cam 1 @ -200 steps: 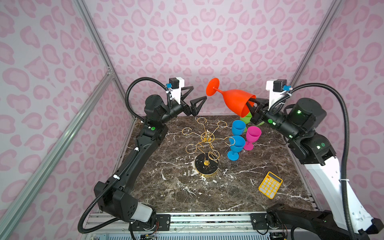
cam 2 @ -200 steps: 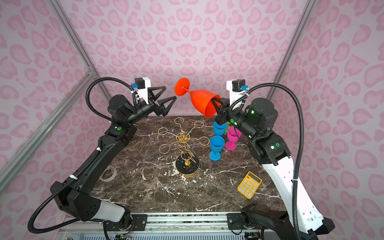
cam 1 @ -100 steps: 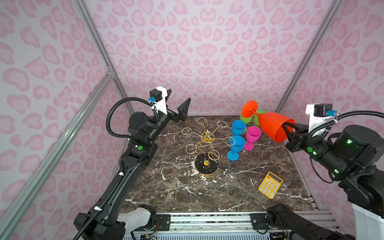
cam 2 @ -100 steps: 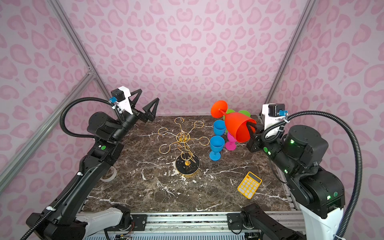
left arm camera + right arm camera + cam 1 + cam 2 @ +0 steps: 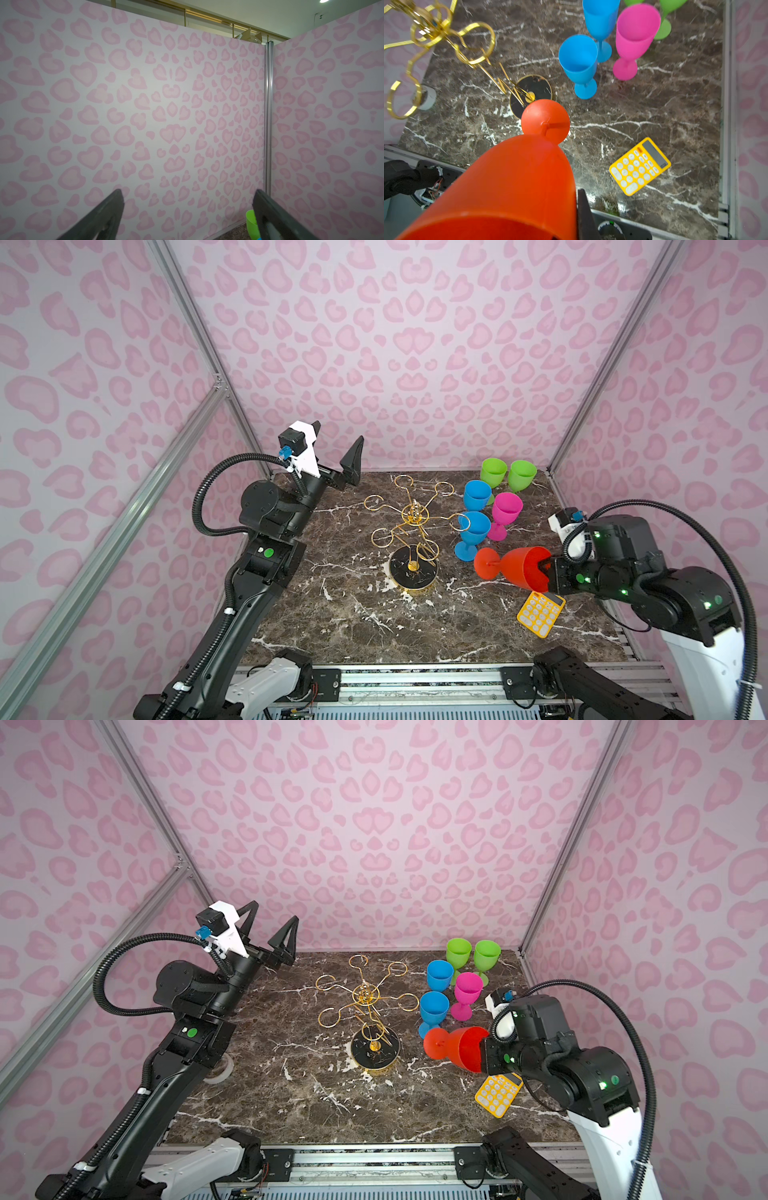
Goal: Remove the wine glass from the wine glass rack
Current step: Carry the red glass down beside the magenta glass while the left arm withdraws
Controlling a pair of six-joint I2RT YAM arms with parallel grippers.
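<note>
The orange-red glass lies sideways, so my right gripper swings outward next, tilts its foot down onto bare tabletop (image 5: 612,106) beside the near blue glass and releases the orange-red glass's rim.
The wine glass (image 5: 515,572) is orange-red and lies on its side in the air, foot toward the wine glass rack (image 5: 411,522), clear of its gold loops. My right gripper (image 5: 542,572) is shut on the glass's rim, one finger (image 5: 583,203) outside the bowl (image 5: 519,176) and the other hidden inside. In both top views the glass (image 5: 457,1048) hangs low over the table, just right of the rack's black base (image 5: 376,1052). No glass hangs on the rack (image 5: 436,31). My left gripper (image 5: 274,911) is open and empty, raised at the back left and facing the wall (image 5: 188,193).
Two blue glasses (image 5: 473,531), a pink one (image 5: 505,510) and two green ones (image 5: 507,475) stand upright at the back right. A yellow calculator (image 5: 540,614) lies under my right wrist. A tape roll (image 5: 220,1071) sits at the table's left edge.
My right arm has carried the glass from high above the rack out to the right and down low over the table. My left arm has drawn back to the left, still open.
</note>
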